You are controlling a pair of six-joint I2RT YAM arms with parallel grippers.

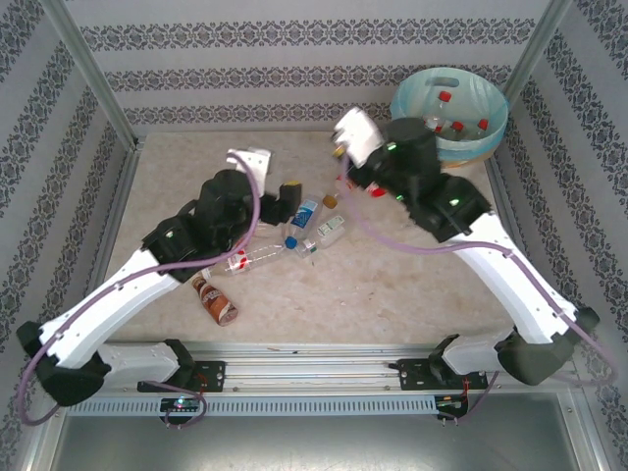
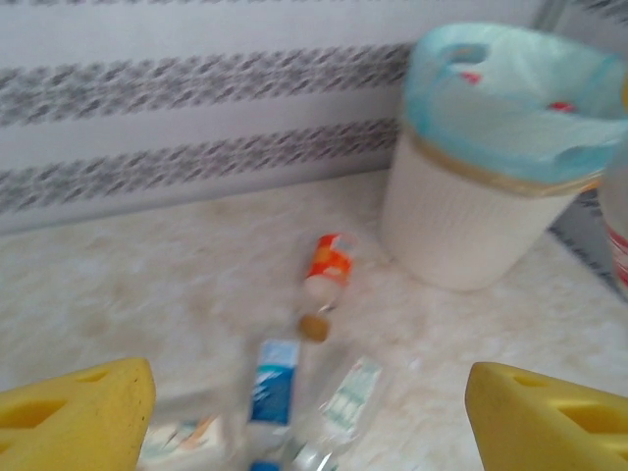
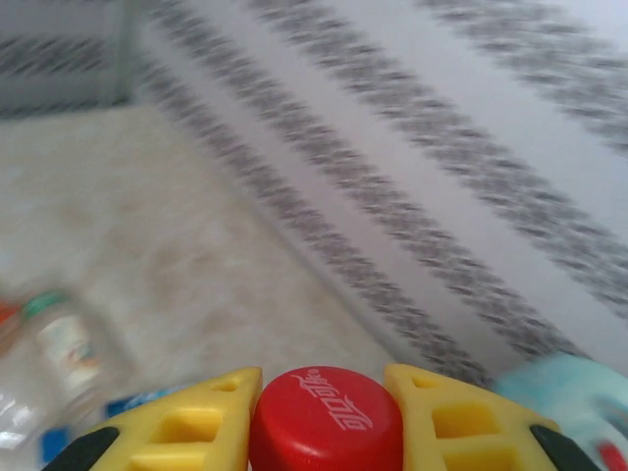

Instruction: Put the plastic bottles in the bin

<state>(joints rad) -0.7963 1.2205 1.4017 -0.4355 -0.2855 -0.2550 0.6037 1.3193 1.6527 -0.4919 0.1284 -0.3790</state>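
I will move my right gripper over the bin's opening (image 1: 453, 110) (image 3: 586, 417) next, on the bin's side away from my left gripper, and let go of the bottle's cap, because the bottle is still outside.
My right gripper (image 3: 324, 385) is shut on the red cap of a plastic bottle (image 3: 326, 422). In the top view it (image 1: 345, 169) hangs above the table, left of the bin (image 1: 496, 132). The cream-white bin (image 2: 471, 226) has a blue-green liner and holds several red-capped bottles (image 1: 454, 127). My left gripper (image 2: 312, 412) is open with nothing between its yellow fingers (image 2: 83, 417). It hovers over loose bottles: a blue-labelled one (image 2: 273, 383), a green-labelled one (image 2: 350, 397) and an orange-labelled one (image 2: 329, 263).
A red-labelled clear bottle (image 1: 250, 260) and a brown bottle (image 1: 216, 300) lie near the left arm. Patterned walls enclose the table on three sides. Bare tabletop (image 1: 392, 285) stretches between the arms.
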